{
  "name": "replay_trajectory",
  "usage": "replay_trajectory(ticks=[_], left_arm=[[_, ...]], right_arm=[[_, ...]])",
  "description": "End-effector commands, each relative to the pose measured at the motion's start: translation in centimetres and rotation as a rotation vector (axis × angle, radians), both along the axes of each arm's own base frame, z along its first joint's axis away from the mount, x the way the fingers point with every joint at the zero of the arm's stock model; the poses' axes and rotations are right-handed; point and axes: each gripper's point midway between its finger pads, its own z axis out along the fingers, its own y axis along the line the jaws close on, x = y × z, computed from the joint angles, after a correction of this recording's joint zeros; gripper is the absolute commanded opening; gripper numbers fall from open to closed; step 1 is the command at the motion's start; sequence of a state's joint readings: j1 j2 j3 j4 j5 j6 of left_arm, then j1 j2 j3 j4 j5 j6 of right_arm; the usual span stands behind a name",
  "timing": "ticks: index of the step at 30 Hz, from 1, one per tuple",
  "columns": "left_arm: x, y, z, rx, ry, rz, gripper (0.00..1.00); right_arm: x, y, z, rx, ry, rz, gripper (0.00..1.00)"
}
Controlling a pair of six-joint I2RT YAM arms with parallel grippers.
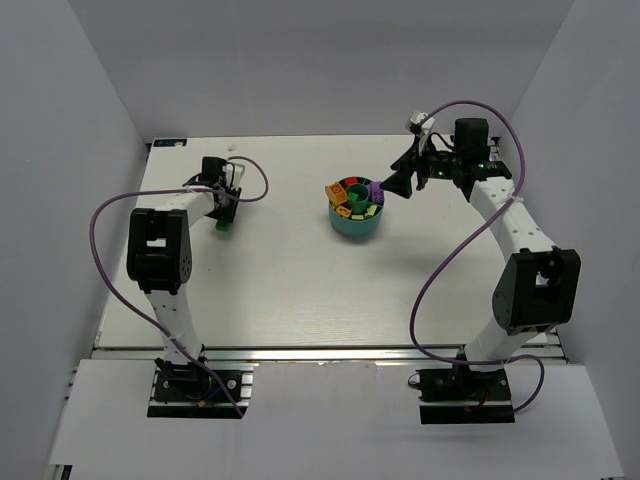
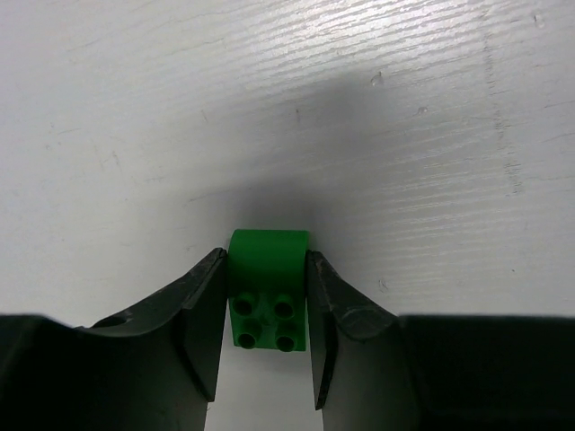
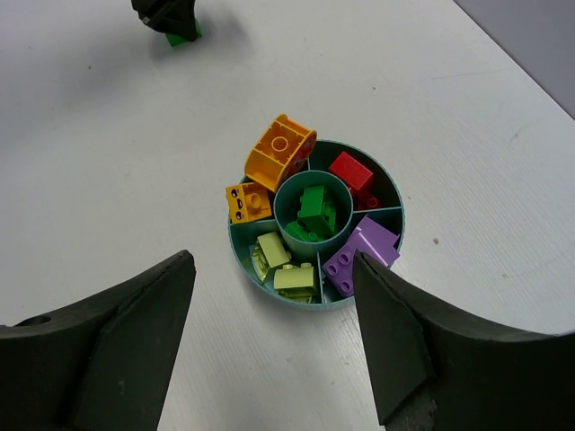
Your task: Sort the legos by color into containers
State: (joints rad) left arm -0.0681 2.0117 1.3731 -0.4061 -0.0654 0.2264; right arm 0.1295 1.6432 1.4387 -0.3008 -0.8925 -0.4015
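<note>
The teal dish's centre hollow with the matching green legos is to the right of my left gripper in the top view. I will lift, carry across and let go over it.
A dark green lego [image 2: 268, 287] is held above the white table, studs facing the left wrist camera. My left gripper [image 2: 267, 310] is shut on it, one finger pressed against each side. It also shows as a green spot [image 1: 222, 224] below the left wrist. The teal dish [image 3: 386, 175] holds sorted legos. Orange ones [image 3: 280, 151] are at the rim, with red [image 3: 350, 171], purple [image 3: 359, 260] and lime [image 3: 283, 265] in the wedges and dark green [image 3: 314, 211] in the centre well. My right gripper [image 3: 272, 269] hangs open above and just right of the dish [image 1: 355, 228], holding nothing.
White walls close in the table on three sides. The purple cables of both arms loop over the table's left and right parts. The left arm's fingers [image 3: 166, 13] show at the top of the right wrist view, far from the dish.
</note>
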Motion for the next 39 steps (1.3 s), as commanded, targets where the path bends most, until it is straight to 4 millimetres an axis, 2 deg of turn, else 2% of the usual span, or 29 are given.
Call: replay_trajectory(ticks=[1,4,5,8,10,11,12,13,14,15,16,17,18,19,20,21,23,24,25,26,27,28,29,31,33,35,36,38,39], left_arm=[[-0.5,-0.1,1.7,-0.048,-0.021,0.033,0.16],[0.3,-1.5,3.3,-0.141,-0.068,0.050,0.09],[0.7,-2.2,4.6,-0.184,-0.102,0.048,0.08],[1.7,-6.0,8.0,-0.419,-0.177,0.052,0.04],[2.6,-8.4,11.8,-0.553,-0.273,0.054,0.03],[2.2,-10.0,12.8,-0.606,-0.287,0.015,0.03],[1.7,-12.3,15.3,-0.651,-0.332,-0.029,0.03],[1.9,-13.8,17.3,-0.678,-0.395,-0.078,0.03],[1.0,-16.3,18.4,-0.704,-0.405,-0.143,0.03],[0.6,-17.7,19.5,-0.728,-0.425,-0.175,0.03],[0.5,-19.1,21.7,-0.760,-0.484,-0.219,0.03],[-0.4,-21.7,22.7,-0.800,-0.487,-0.291,0.03],[-0.9,-23.1,23.8,-0.829,-0.500,-0.325,0.03],[-1.0,-24.4,24.5,-0.846,-0.522,-0.359,0.03],[-1.9,-26.5,25.0,-0.862,-0.516,-0.409,0.03],[-1.9,-27.6,26.1,-0.874,-0.537,-0.438,0.03],[-2.4,-30.3,26.4,-0.891,-0.537,-0.493,0.03],[-2.3,-31.2,27.3,-0.893,-0.562,-0.511,0.03],[-2.3,-32.0,27.5,-0.893,-0.564,-0.526,0.03],[-2.2,-33.2,26.5,-0.885,-0.545,-0.542,0.03],[-2.1,-33.9,26.3,-0.883,-0.541,-0.550,0.03],[-1.8,-34.4,27.0,-0.883,-0.552,-0.559,0.03],[-1.6,-35.4,25.7,-0.879,-0.527,-0.565,0.03],[-1.3,-36.4,26.0,-0.877,-0.539,-0.577,0.03],[-1.0,-37.4,24.6,-0.859,-0.522,-0.583,0.04],[-0.6,-38.0,24.6,-0.851,-0.529,-0.584,0.04],[-0.4,-38.3,23.7,-0.842,-0.512,-0.584,0.04],[-0.1,-38.6,23.6,-0.831,-0.516,-0.584,0.04],[0.0,-38.8,22.8,-0.814,-0.502,-0.585,0.04]], right_arm=[[0.4,0.3,1.6,0.008,-0.045,0.014,0.76],[0.3,0.2,1.8,0.008,-0.051,0.013,0.76],[0.3,0.2,1.9,0.011,-0.052,0.009,0.75],[0.4,0.1,2.1,0.014,-0.050,-0.010,0.74],[0.6,0.0,2.3,0.012,-0.057,-0.030,0.73],[0.7,-0.1,2.3,0.012,-0.055,-0.037,0.72],[0.7,-0.1,2.3,0.013,-0.052,-0.045,0.70],[0.9,-0.3,2.4,0.011,-0.056,-0.059,0.68],[1.0,-0.3,2.5,0.012,-0.054,-0.067,0.61],[1.1,-0.3,2.5,0.016,-0.046,-0.076,0.56],[1.3,-0.4,2.7,0.016,-0.049,-0.088,0.45],[1.3,-0.4,2.7,0.019,-0.046,-0.095,0.38],[1.4,-0.5,2.8,0.022,-0.041,-0.106,0.31],[1.5,-0.5,2.8,0.022,-0.039,-0.113,0.20],[1.5,-0.6,2.9,0.024,-0.042,-0.120,0.17],[1.6,-0.7,2.9,0.022,-0.046,-0.127,0.17],[1.7,-0.8,3.1,0.020,-0.049,-0.140,0.16],[1.7,-0.8,3.0,0.018,-0.048,-0.146,0.16],[1.7,-0.9,3.1,0.020,-0.051,-0.150,0.16],[1.7,-0.9,3.1,0.018,-0.051,-0.152,0.17],[1.6,-1.0,3.0,0.018,-0.051,-0.154,0.17],[1.6,-1.0,3.0,0.016,-0.053,-0.158,0.18],[1.5,-1.1,3.1,0.016,-0.054,-0.158,0.18],[1.4,-1.2,3.0,0.013,-0.056,-0.164,0.19],[1.4,-1.3,3.0,0.009,-0.058,-0.171,0.20],[1.3,-1.4,3.1,0.007,-0.063,-0.176,0.21],[1.4,-1.5,3.0,0.006,-0.064,-0.181,0.22],[1.3,-1.6,3.0,0.006,-0.065,-0.184,0.24],[1.3,-1.6,3.0,0.005,-0.064,-0.185,0.24]])
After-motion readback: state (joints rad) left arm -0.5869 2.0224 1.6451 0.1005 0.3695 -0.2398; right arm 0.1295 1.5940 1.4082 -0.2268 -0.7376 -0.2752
